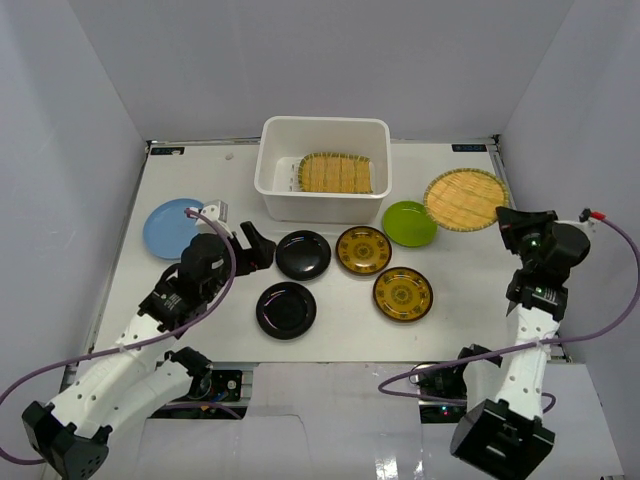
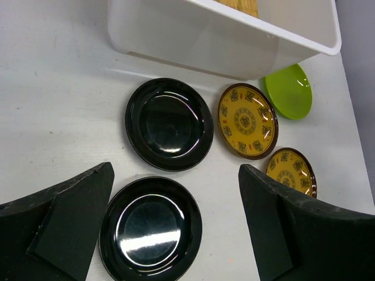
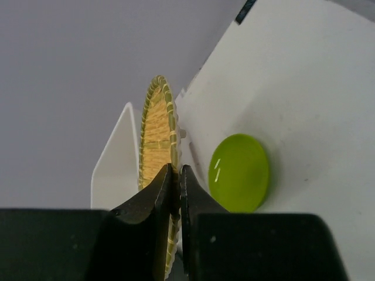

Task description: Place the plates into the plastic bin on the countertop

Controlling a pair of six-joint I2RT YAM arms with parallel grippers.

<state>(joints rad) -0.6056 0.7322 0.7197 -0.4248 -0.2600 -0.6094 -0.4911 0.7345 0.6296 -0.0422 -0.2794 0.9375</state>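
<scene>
The second woven plate swings outward, across and down into the bin next, where my right gripper releases it, as the bin lies to the gripper's left in the top view.
The white plastic bin (image 1: 268, 178) stands at the back centre of the countertop (image 1: 460, 310) with one woven straw plate (image 1: 336, 173) inside. My right gripper (image 1: 505, 217) is shut on the rim of the second woven plate (image 1: 464, 198); the right wrist view shows that plate (image 3: 157, 132) edge-on between the closed gripper (image 3: 176, 171). The lime green plate (image 1: 409, 222) lies just left of it. Two yellow-brown plates (image 1: 363, 250) (image 1: 403, 294) and two black plates (image 1: 303, 254) (image 1: 286, 309) lie mid-table. My left gripper (image 1: 252, 246) is open and empty above the black plates (image 2: 169, 123) (image 2: 150, 228). The light blue plate (image 1: 170, 228) lies far left.
Grey walls enclose the table on three sides. The bin's near wall (image 2: 234, 41) is just beyond the black and yellow-brown plates in the left wrist view. Cables trail from both arms near the front edge.
</scene>
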